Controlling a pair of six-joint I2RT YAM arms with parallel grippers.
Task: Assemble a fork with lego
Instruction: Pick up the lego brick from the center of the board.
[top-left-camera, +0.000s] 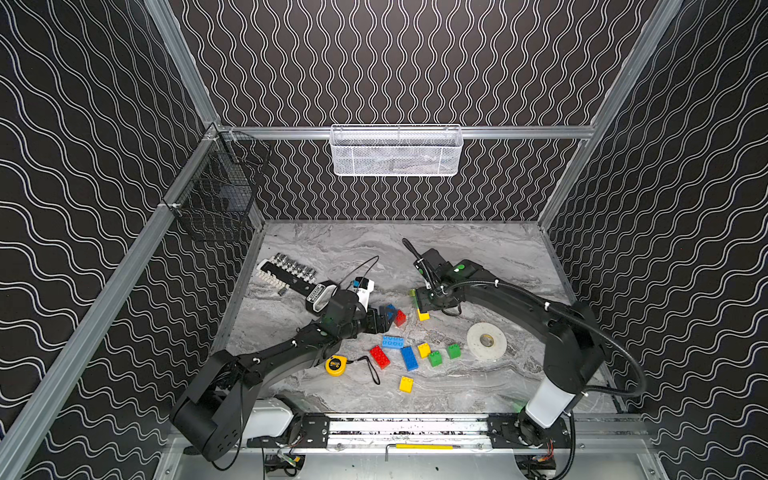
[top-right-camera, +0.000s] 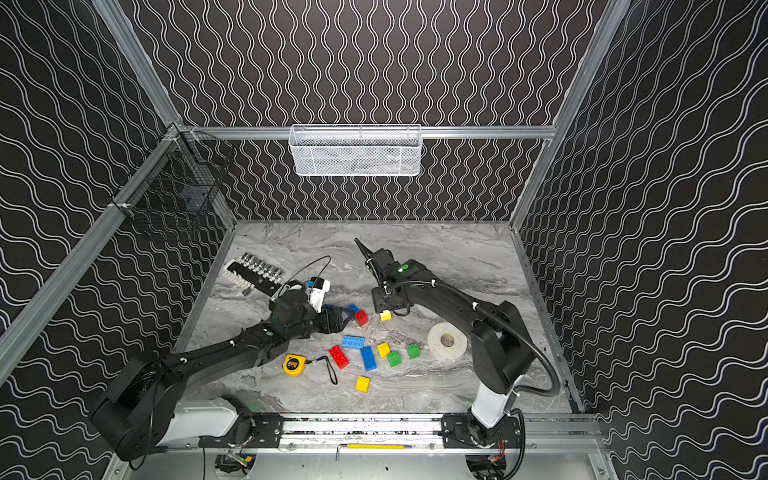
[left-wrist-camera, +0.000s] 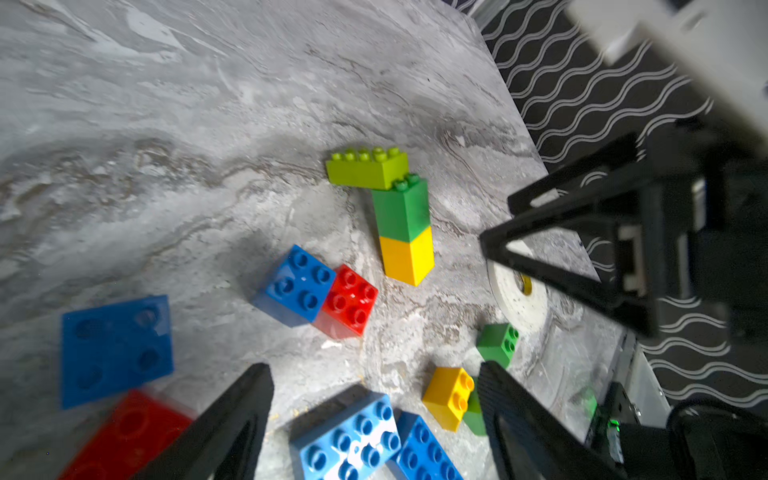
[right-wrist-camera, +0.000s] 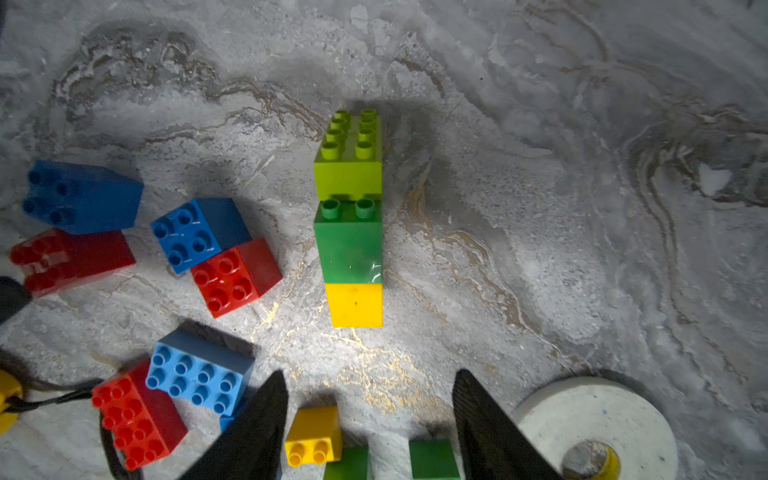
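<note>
I will lower my open right gripper outward around the green middle brick (right-wrist-camera: 349, 249), below and outward with both sides clear.
A lime, green and yellow lego stack (right-wrist-camera: 349, 245) lies on its side on the marble table (top-left-camera: 498, 257). My right gripper (right-wrist-camera: 371, 374) hovers over it, open and holding nothing; in both top views it (top-left-camera: 422, 302) hides most of the stack (top-right-camera: 385, 316). A blue square brick (left-wrist-camera: 299, 286) and a red one (left-wrist-camera: 351, 301) touch each other just left of the stack. My left gripper (left-wrist-camera: 374, 370) is open and empty beside that pair (top-left-camera: 400, 318). Another blue brick (left-wrist-camera: 116, 349) and red brick (left-wrist-camera: 129, 432) show blurred outside its finger. Several loose bricks (top-left-camera: 409, 358) lie nearer the front.
A white tape roll (top-left-camera: 486, 341) lies right of the loose bricks and a yellow tape measure (top-left-camera: 336, 365) with its cord lies left of them. A socket rail (top-left-camera: 286, 272) sits at the back left. A white mesh basket (top-left-camera: 395, 151) and a black wire basket (top-left-camera: 216, 195) hang on the walls.
</note>
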